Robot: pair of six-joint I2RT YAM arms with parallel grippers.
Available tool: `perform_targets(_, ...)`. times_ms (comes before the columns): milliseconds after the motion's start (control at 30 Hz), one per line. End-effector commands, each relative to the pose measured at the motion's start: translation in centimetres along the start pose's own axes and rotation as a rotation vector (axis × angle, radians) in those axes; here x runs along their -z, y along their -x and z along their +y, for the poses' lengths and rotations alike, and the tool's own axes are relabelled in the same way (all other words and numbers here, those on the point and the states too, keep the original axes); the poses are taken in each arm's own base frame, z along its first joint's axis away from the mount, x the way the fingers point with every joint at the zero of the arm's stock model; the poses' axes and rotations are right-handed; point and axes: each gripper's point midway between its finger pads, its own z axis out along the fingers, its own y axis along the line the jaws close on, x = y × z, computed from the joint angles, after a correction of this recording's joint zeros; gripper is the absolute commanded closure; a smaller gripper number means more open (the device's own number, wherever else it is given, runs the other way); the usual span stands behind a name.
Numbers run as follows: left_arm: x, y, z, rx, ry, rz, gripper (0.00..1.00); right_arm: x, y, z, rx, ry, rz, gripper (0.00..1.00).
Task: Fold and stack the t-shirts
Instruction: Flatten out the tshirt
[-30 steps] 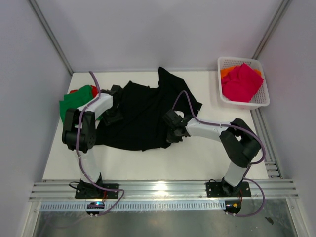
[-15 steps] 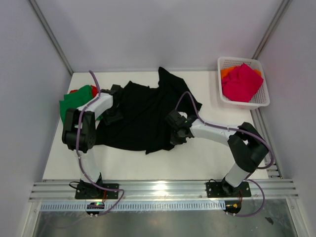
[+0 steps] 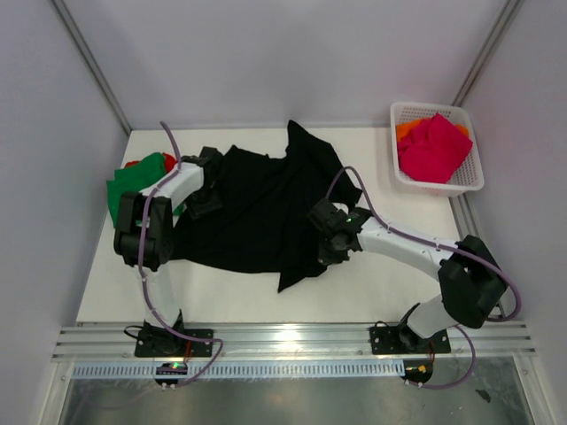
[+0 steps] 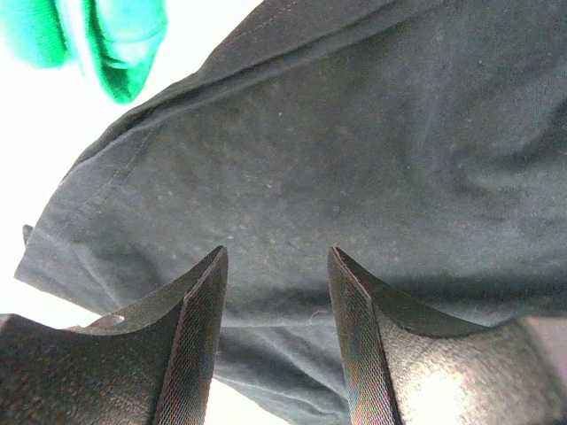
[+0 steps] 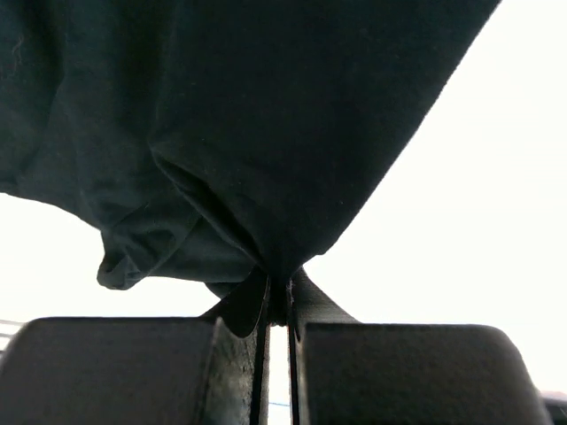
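Observation:
The black t-shirt lies creased, so my right gripper will next pull its edge back and to the right in the top view, over bare tabletop, and release it.
A large black t-shirt (image 3: 257, 208) lies spread over the middle of the white table. My right gripper (image 3: 326, 251) is shut on its near right edge, the cloth (image 5: 266, 168) bunched between the jaws and hanging away from them. My left gripper (image 3: 202, 205) stands open over the shirt's left part, its fingers (image 4: 199, 328) apart with black cloth (image 4: 354, 159) below them and nothing gripped. A green t-shirt (image 3: 133, 184) lies at the far left with a red one (image 3: 168, 160) under it. A magenta-pink t-shirt (image 3: 434, 146) and an orange one (image 3: 407, 129) sit in the basket.
A white lattice basket (image 3: 468, 181) stands at the back right corner of the table. Grey walls close in the left, back and right sides. An aluminium rail (image 3: 292, 338) runs along the near edge, where both arm bases are bolted.
My right gripper has moved toward the near right, dragging the black t-shirt's lower edge out into a point. The left gripper has shifted slightly toward the back.

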Motion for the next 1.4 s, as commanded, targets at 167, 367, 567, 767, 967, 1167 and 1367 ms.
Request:
perform_targets(167,0.1,1.0,-1.2,0.001,-0.029,-0.012,0.49,4.0,-1.9,-4.0,-0.033,-0.121,0.009,0.97)
perform_targets(367,0.2,1.1,-1.3,0.006,-0.030,-0.011,0.49,4.2,-4.0,-5.3,-0.084,-0.132,0.050,0.97)
perform_targets(567,0.5,1.3,-1.3,0.008,-0.035,-0.014,0.49,4.0,-4.4,-5.9,-0.101,-0.146,0.044,0.97)
perform_targets(767,0.7,1.0,-0.8,0.007,-0.026,-0.011,0.49,4.2,-3.1,-5.4,-0.099,-0.158,0.014,0.39)
perform_targets(967,2.1,1.3,0.2,0.002,-0.012,-0.032,0.49,4.9,-2.2,-5.5,-0.111,-0.152,-0.040,0.37)
perform_targets(1167,2.9,1.7,0.2,0.004,-0.014,-0.039,0.49,5.0,-2.3,-3.5,-0.104,-0.040,-0.021,0.37)
perform_targets(1367,3.1,1.7,-0.3,0.009,-0.024,-0.040,0.49,4.8,-3.0,0.7,-0.018,0.191,0.041,0.37)
